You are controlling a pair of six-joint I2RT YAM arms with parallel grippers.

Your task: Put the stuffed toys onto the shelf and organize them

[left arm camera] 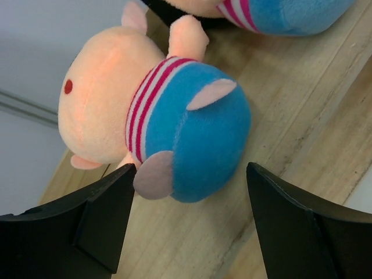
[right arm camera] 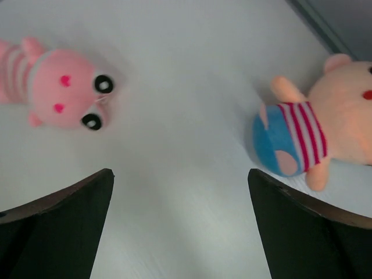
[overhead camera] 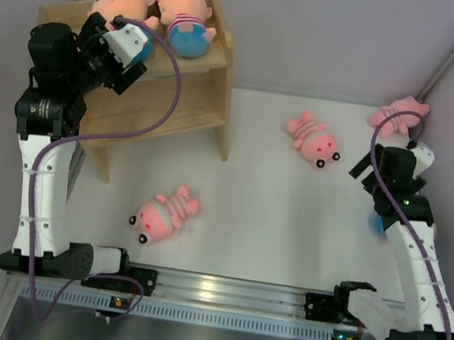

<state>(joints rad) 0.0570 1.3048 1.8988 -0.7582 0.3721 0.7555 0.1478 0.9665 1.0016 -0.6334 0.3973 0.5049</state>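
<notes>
The head of the striped pink pig is my right gripper's next target, so I will lower the gripper and move it toward the shelf [overhead camera: 187, 103], onto that head.
The wooden shelf [overhead camera: 187, 103] stands at the back left. Two peach dolls lie on its top tier, the left doll [overhead camera: 117, 3] and the right doll [overhead camera: 181, 16]. My left gripper [overhead camera: 134, 60] is open just in front of the left doll's blue pants. In the left wrist view the open jaws [left arm camera: 192, 167] flank the left doll [left arm camera: 174, 116] on the wood [left arm camera: 232, 232] without touching it. My right gripper [overhead camera: 372, 173] is open and empty above the table [right arm camera: 180, 171]. A third doll [right arm camera: 325, 128] lies to its right, mostly hidden under the arm in the top view [overhead camera: 379, 225].
Three pink pigs lie on the white table: one at the front middle [overhead camera: 165, 212], one right of the shelf [overhead camera: 313, 140], also in the right wrist view [right arm camera: 58, 87], and one at the back right corner [overhead camera: 400, 113]. The shelf's lower tier holds nothing visible.
</notes>
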